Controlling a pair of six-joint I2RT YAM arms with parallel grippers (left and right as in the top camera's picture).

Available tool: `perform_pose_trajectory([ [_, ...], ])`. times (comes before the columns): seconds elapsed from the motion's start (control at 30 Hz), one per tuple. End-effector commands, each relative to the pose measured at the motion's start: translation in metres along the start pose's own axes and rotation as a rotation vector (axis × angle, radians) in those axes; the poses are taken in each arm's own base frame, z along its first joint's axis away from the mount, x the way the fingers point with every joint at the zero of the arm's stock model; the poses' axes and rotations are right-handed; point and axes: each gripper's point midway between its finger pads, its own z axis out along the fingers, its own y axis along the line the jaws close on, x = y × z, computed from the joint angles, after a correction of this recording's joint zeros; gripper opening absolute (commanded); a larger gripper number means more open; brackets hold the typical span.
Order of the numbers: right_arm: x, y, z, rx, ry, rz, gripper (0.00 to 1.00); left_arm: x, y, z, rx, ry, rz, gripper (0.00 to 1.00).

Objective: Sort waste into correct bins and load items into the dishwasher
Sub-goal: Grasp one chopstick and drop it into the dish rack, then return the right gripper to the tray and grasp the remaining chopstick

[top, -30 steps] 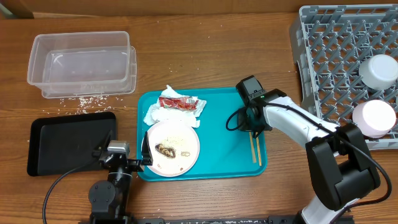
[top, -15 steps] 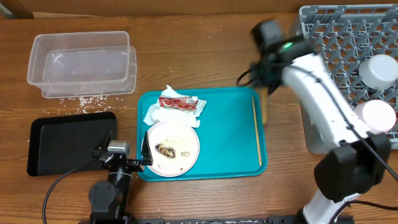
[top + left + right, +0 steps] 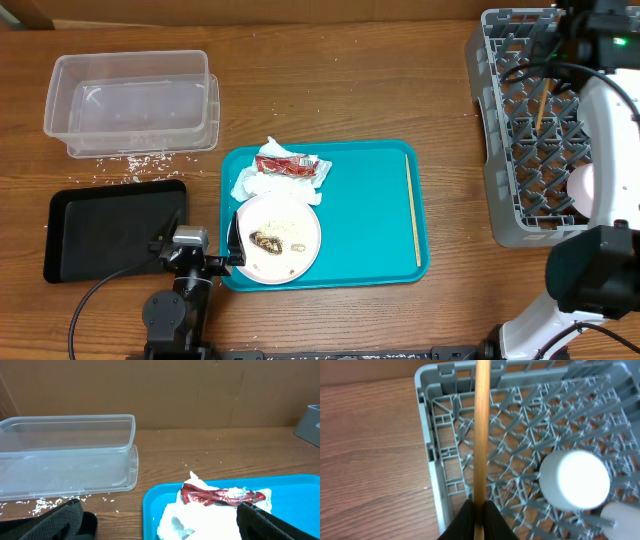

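The robot's right gripper will next lower the chopstick toward the open slots of the grey dish rack beside the white bowls and let it go there, because that part of the rack is empty.
My right gripper (image 3: 480, 510) is shut on one wooden chopstick (image 3: 481, 430) and holds it over the left part of the grey dish rack (image 3: 427, 435), also seen in the overhead view (image 3: 556, 55). Two white bowls (image 3: 575, 480) sit upside down in the rack (image 3: 505, 150). The second chopstick (image 3: 412, 210) lies on the teal tray's right side. The white plate (image 3: 278, 237) holds rice and a brown lump (image 3: 266, 240). The napkin (image 3: 250, 182) with the red wrapper (image 3: 290, 163) lies behind it. My left gripper (image 3: 197, 240) is open and empty by the plate's left edge, facing the napkin (image 3: 200, 515).
The clear tub (image 3: 130, 100) stands at the back left with loose rice grains (image 3: 140, 160) before it. The black tray (image 3: 105, 232) lies at the front left. The teal tray (image 3: 365, 215) is in the middle. The right arm spans the rack's right side.
My right arm lifted one chopstick off the teal tray and carried it back and right, over the dish rack. The other chopstick stayed on the tray. The left arm has not moved.
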Motion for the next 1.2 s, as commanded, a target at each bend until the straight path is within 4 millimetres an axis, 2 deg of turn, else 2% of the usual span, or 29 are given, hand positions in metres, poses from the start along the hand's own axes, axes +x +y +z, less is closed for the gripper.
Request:
perform_pose_trajectory([
  [0.0,-0.015,0.008,-0.01,-0.131,-0.068,-0.035,0.1,0.0,0.001,0.0,-0.007,-0.004,-0.009,1.0],
  [0.17,-0.013,0.003,0.003,-0.142,-0.078,-0.021,0.1,0.0,0.001,0.0,-0.007,-0.004,-0.009,1.0],
  [0.33,0.005,0.007,0.027,-0.144,-0.053,-0.02,0.11,0.0,0.001,0.0,-0.007,-0.004,-0.009,1.0],
  [0.57,0.018,0.012,0.025,-0.155,0.006,0.023,0.13,0.001,0.001,0.0,-0.007,-0.004,-0.009,1.0],
  [0.77,0.019,0.017,0.005,-0.186,0.028,0.105,0.15,0.0,0.001,0.0,-0.007,-0.004,-0.009,1.0],
  [0.9,0.019,0.028,-0.015,-0.261,0.027,0.115,0.25,0.0,0.001,0.0,-0.007,-0.004,-0.009,1.0],
  [1.07,0.028,0.049,-0.049,-0.404,0.065,0.171,0.34,0.0,0.001,0.0,-0.007,-0.004,-0.009,1.0],
  [1.17,0.047,0.077,-0.08,-0.577,0.144,0.182,0.38,0.0,0.001,0.0,-0.008,-0.004,-0.009,1.0],
])
